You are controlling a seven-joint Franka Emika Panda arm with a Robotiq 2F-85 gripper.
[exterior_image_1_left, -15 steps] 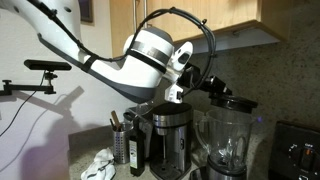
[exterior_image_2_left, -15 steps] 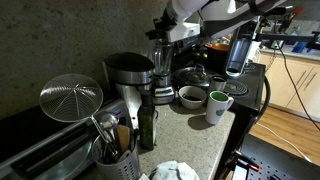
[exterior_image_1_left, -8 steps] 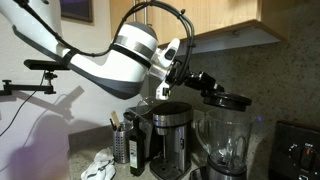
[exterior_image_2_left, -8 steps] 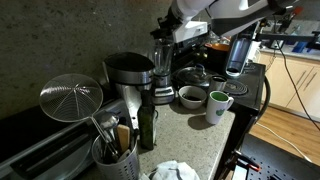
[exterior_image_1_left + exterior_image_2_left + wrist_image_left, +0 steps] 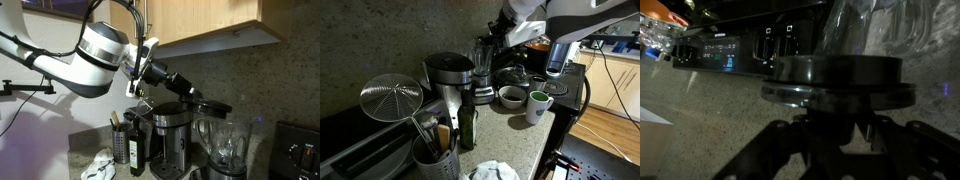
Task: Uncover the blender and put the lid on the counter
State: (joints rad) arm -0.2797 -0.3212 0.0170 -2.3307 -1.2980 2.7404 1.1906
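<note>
The lid is off the blender [image 5: 228,150], so the robot needs to pull its gripper back next and tip it downward toward the bare counter by the cups.
My gripper [image 5: 192,93] is shut on the centre knob of the flat dark lid [image 5: 211,106]. It holds the lid in the air beside the blender's rim, shifted toward the coffee maker. The clear glass blender [image 5: 228,150] stands uncovered on its dark base. In the wrist view the lid [image 5: 838,80] fills the middle above my gripper [image 5: 838,110], with the jar [image 5: 876,28] behind it and the speckled wall [image 5: 700,112] below. In an exterior view the blender [image 5: 481,68] stands under my gripper [image 5: 508,27]; the lid is hard to make out there.
A black-and-steel coffee maker [image 5: 170,136] stands next to the blender. A dark bottle [image 5: 136,150], a utensil holder [image 5: 120,140] and a crumpled cloth [image 5: 100,165] are nearby. Cups [image 5: 538,103] and a bowl [image 5: 510,96] sit on the counter [image 5: 515,140]. Wooden cabinets [image 5: 215,22] hang overhead.
The lid has come off the blender jar. My arm has drawn back and carried it sideways toward the coffee maker; the jar now stands open.
</note>
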